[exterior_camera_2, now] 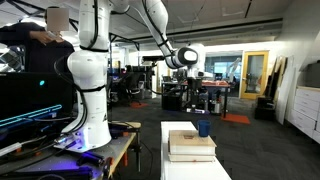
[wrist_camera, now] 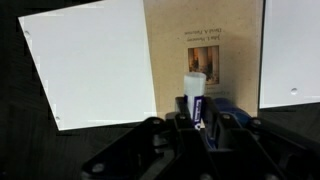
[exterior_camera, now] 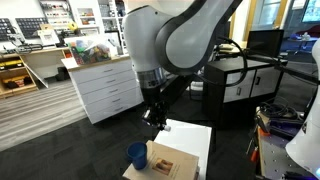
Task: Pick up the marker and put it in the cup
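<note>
Next, my gripper turns and shifts over the blue cup's opening (exterior_camera: 137,148) and lowers to release the marker, as the cup stands below and beside my gripper.
My gripper (wrist_camera: 197,120) is shut on the marker (wrist_camera: 195,95), a white barrel with a purple label that sticks out between the fingers in the wrist view. The blue cup (exterior_camera: 137,155) stands on top of a thick tan book. In an exterior view the gripper (exterior_camera: 152,118) hangs above and slightly behind the cup. In the wrist view only a blue sliver of the cup (wrist_camera: 222,104) shows beside the fingers. The cup also shows in an exterior view (exterior_camera_2: 203,128), with the gripper (exterior_camera_2: 197,78) well above it.
The white table (exterior_camera: 192,135) is bare around the tan book (wrist_camera: 205,45). A white drawer cabinet (exterior_camera: 105,88) stands behind. The white base of my own arm (exterior_camera_2: 90,70) and a workbench stand beside the table. Dark floor surrounds the table.
</note>
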Motion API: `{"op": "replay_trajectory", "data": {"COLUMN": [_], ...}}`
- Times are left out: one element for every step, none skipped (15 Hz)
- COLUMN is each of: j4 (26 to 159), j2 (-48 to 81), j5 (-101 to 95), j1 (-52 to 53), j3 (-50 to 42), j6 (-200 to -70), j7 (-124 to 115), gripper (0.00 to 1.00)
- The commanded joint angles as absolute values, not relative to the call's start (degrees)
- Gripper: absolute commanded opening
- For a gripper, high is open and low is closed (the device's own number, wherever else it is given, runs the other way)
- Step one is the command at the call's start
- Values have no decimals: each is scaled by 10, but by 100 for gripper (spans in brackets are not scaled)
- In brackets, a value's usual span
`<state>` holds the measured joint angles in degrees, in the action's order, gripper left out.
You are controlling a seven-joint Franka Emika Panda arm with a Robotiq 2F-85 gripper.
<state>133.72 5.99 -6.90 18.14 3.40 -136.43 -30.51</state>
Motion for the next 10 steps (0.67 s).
{"op": "replay_trajectory", "data": {"j4": [1299,1291,1277,1266,1256,1241,1229,1210,1191,1171], "j2": [65,71,79,86,93,102,111,123,136,149], "j5": [-41,-39,-30,-23,-20,-17,-18,-21,-21,-21], "j1": [159,158,157,156,157,158,159,162,164,166], "j3": [62,66,70,73,75,78,79,80,82,84], "j6": [-1268,-1249,-1224,-1204,-1184,-1160,-1141,-1116,-1096,-1077], "j7": [-292,-291,-287,-286,-287,-289,-291,-296,-296,-297], "gripper": [7,7,7,7,7,7,7,7,7,7]}}
